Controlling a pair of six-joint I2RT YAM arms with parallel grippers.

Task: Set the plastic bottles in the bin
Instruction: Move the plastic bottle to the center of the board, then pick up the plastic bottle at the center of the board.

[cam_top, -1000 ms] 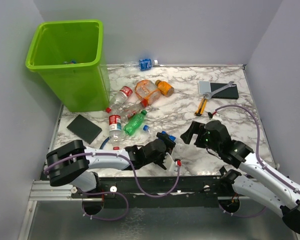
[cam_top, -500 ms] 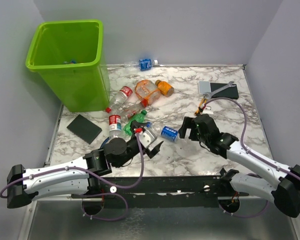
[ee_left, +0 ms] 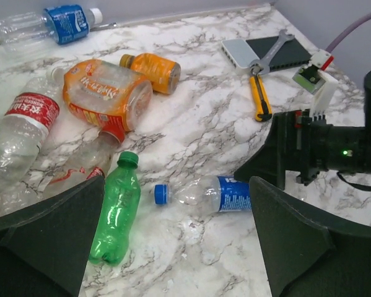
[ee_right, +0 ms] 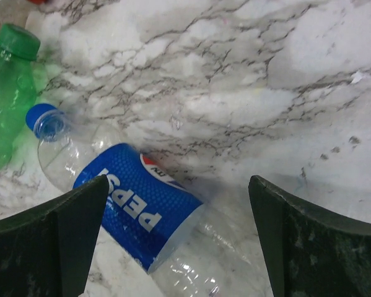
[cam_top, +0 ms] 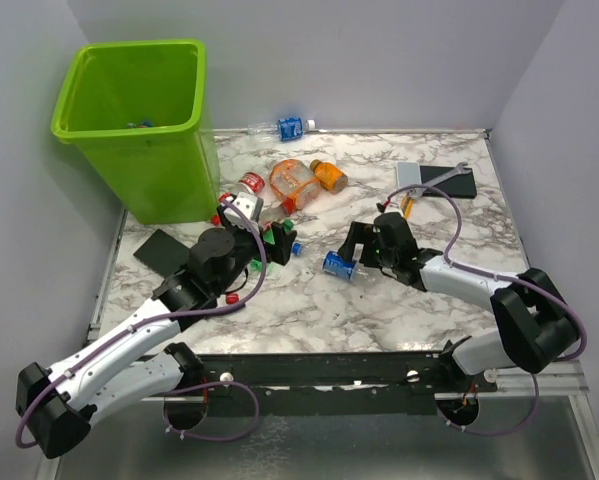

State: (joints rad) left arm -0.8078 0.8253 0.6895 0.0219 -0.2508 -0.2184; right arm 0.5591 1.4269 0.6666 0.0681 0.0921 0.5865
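Note:
My right gripper will next lower its fingers back and turn them to straddle the blue-labelled bottle's clear bottom end (cam_top: 361, 273) (ee_right: 213, 263), because that end lies slantwise below and back.
The lime-green bin (cam_top: 129, 120) stands at the back left. Several bottles lie on the marble table in front of it. In the left wrist view they are a big orange one (ee_left: 104, 96), a small orange one (ee_left: 153, 69), a red-labelled clear one (ee_left: 21, 130), a green one (ee_left: 117, 210) and a blue-labelled clear one (ee_left: 216, 193). Another blue-labelled bottle (cam_top: 289, 128) lies at the back edge. My left gripper (ee_left: 176, 247) is open and empty above the green bottle. My right gripper (ee_right: 179, 241) is open, its jaws still above the blue-labelled bottle (ee_right: 142, 216).
A flat black pad (cam_top: 167, 257) lies in front of the bin. At the back right lie a grey-and-black pad (cam_top: 439, 180), a wrench (ee_left: 275, 49) and a yellow-handled tool (cam_top: 404, 210). Walls close in the table on three sides.
My left arm has swung from the front middle back and to the left over the bottle pile. My right gripper has moved back and left up to the blue-labelled bottle.

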